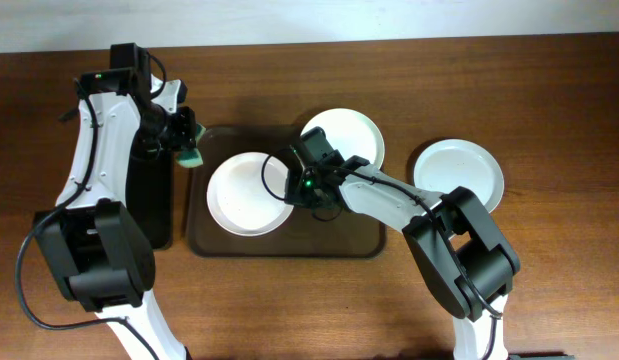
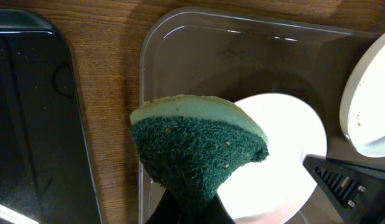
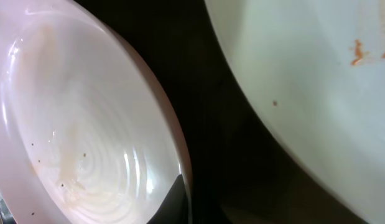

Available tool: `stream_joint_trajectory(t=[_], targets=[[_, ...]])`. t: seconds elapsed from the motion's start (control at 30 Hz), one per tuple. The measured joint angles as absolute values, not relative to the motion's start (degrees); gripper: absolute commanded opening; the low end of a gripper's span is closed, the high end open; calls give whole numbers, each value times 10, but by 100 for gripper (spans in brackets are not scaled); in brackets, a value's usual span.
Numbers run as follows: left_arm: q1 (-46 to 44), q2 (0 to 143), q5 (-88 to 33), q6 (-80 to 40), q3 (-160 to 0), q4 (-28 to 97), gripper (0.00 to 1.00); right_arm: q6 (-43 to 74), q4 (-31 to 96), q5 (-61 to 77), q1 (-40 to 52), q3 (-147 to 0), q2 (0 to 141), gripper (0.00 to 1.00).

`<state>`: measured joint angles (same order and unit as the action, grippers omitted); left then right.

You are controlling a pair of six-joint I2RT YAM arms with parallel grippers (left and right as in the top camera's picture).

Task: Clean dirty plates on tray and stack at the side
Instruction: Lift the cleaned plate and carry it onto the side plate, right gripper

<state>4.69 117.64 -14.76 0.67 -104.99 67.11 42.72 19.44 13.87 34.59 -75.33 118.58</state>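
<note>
The third plate [image 1: 458,178] is outside the tray. My right gripper should next lift past the smeared plate, bring the white plate [image 1: 239,195] down onto the third plate and then let it go.
A white plate [image 1: 239,195] lies at the left of the brown tray [image 1: 284,246]. My right gripper [image 1: 304,186] grips this plate's right rim; in the right wrist view one finger [image 3: 173,200] lies over the rim of the plate [image 3: 74,124]. A second plate [image 1: 349,135] with brown smears [image 3: 357,53] sits at the tray's back right corner. A third plate [image 1: 459,172] lies on the table to the right of the tray. My left gripper [image 1: 181,135] is shut on a green sponge [image 2: 198,149] above the tray's back left corner.
A narrow black tray [image 1: 154,200] lies left of the brown tray; it also shows in the left wrist view [image 2: 30,124]. The wooden table [image 1: 549,280] extends around both trays. My right arm reaches across the tray's right half.
</note>
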Motion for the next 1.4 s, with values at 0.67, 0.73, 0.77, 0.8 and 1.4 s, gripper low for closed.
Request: stream_joint_trajectory(t=[0.67, 0.73, 0.77, 0.8, 1.4], targets=[[46, 1176, -148, 7, -1050, 650, 0, 267, 437, -550, 516, -795, 966, 4], [46, 1176, -148, 7, -1050, 649, 0, 265, 436, -595, 526, -795, 968, 4], [46, 1176, -148, 7, -1050, 649, 0, 264, 436, -613, 529, -795, 968, 4], [46, 1176, -148, 7, -1050, 649, 0, 260, 436, -631, 532, -795, 968, 4], [46, 1176, -148, 7, -1050, 640, 0, 105, 338, -812, 600, -795, 973, 4]])
